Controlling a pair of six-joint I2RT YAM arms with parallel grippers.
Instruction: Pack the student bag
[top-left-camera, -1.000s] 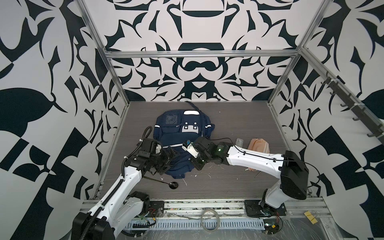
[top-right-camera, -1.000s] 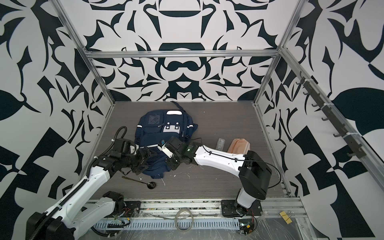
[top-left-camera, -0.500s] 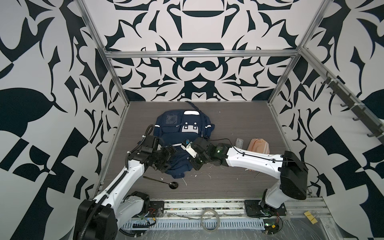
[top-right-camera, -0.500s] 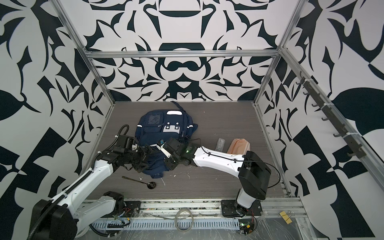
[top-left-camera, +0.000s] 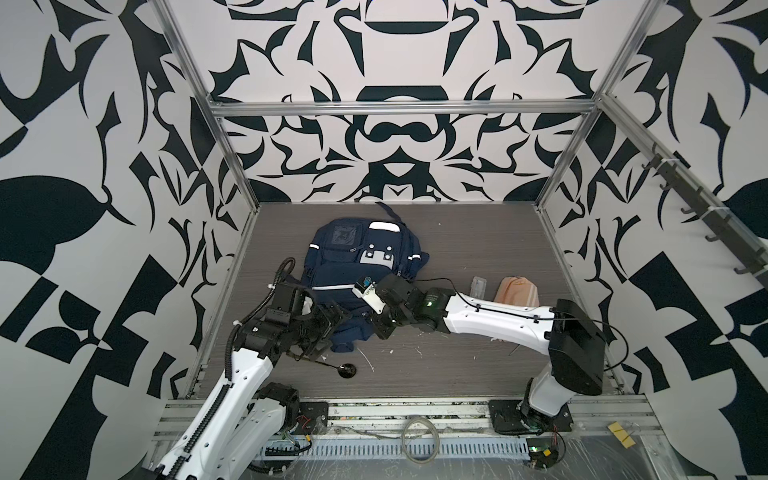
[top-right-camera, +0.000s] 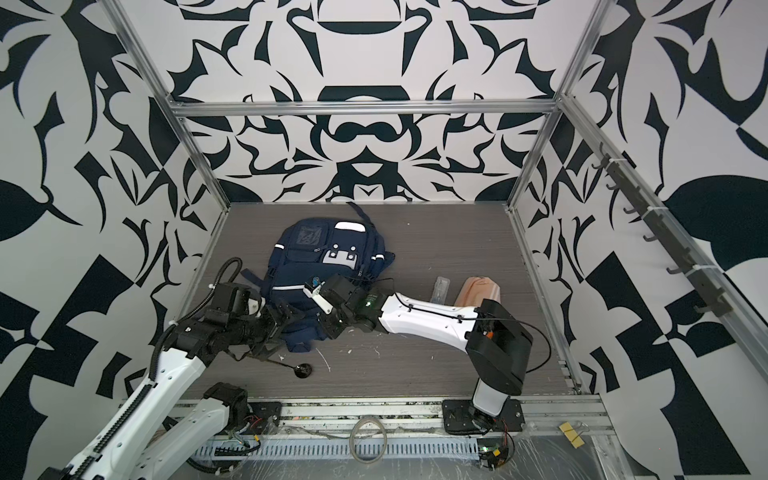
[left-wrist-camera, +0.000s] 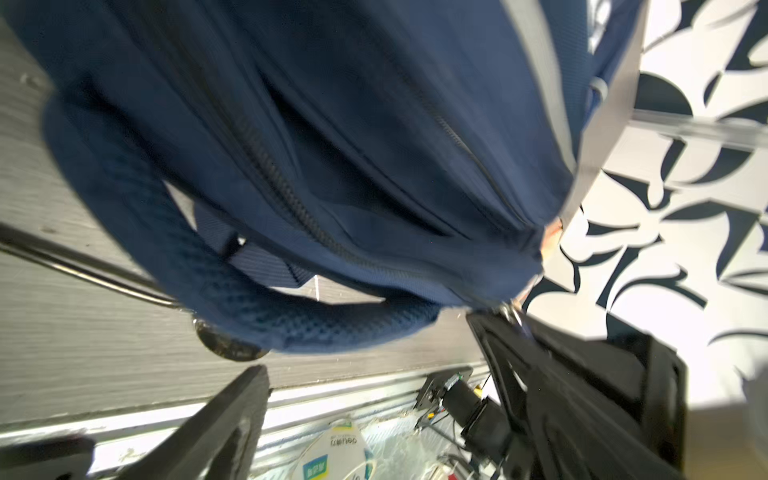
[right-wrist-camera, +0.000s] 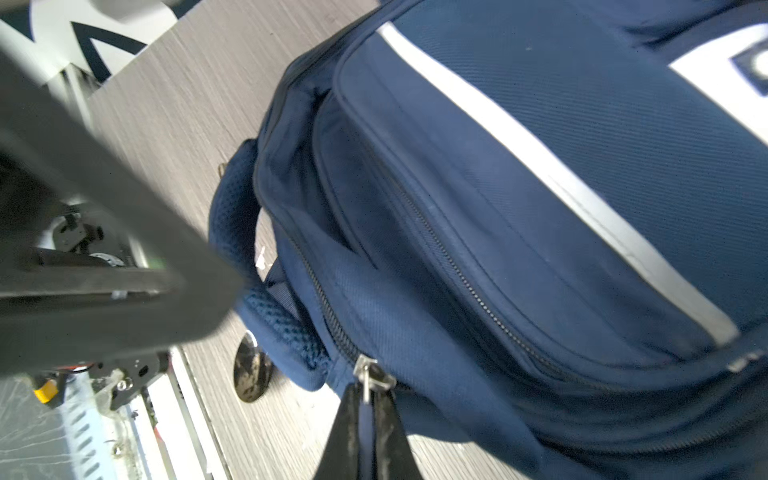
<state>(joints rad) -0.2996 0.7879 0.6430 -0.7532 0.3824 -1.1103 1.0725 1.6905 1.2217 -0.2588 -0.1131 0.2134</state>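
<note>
The zip on the strap side looks shut, so my right gripper will pull the zip's pull outward to the bag's side by the white patch (top-left-camera: 409, 270) and let go of it there.
The student bag (top-left-camera: 353, 266) (top-right-camera: 316, 257), a navy backpack with white stripes, lies flat at the middle of the table in both top views. My right gripper (right-wrist-camera: 365, 399) (top-left-camera: 376, 330) is shut on the metal zip pull (right-wrist-camera: 365, 374) at the bag's near edge (right-wrist-camera: 498, 249). My left gripper (left-wrist-camera: 374, 374) (top-left-camera: 332, 332) stands open at the bag's near-left corner, holding nothing. The bag's padded strap (left-wrist-camera: 291, 328) lies just past the left fingertips (left-wrist-camera: 245, 386). The zip line along this edge looks closed.
A black long-handled spoon (top-left-camera: 347, 370) (top-right-camera: 302, 370) lies on the table just in front of the bag, its bowl (right-wrist-camera: 251, 374) near both grippers. A peach-pink pouch (top-left-camera: 515, 291) and a small clear item (top-left-camera: 478, 286) rest to the right, behind the right arm.
The left arm has shifted slightly, with its open gripper staying at the bag's near-left corner. The right gripper has kept its grip on the zip pull and barely moved.
</note>
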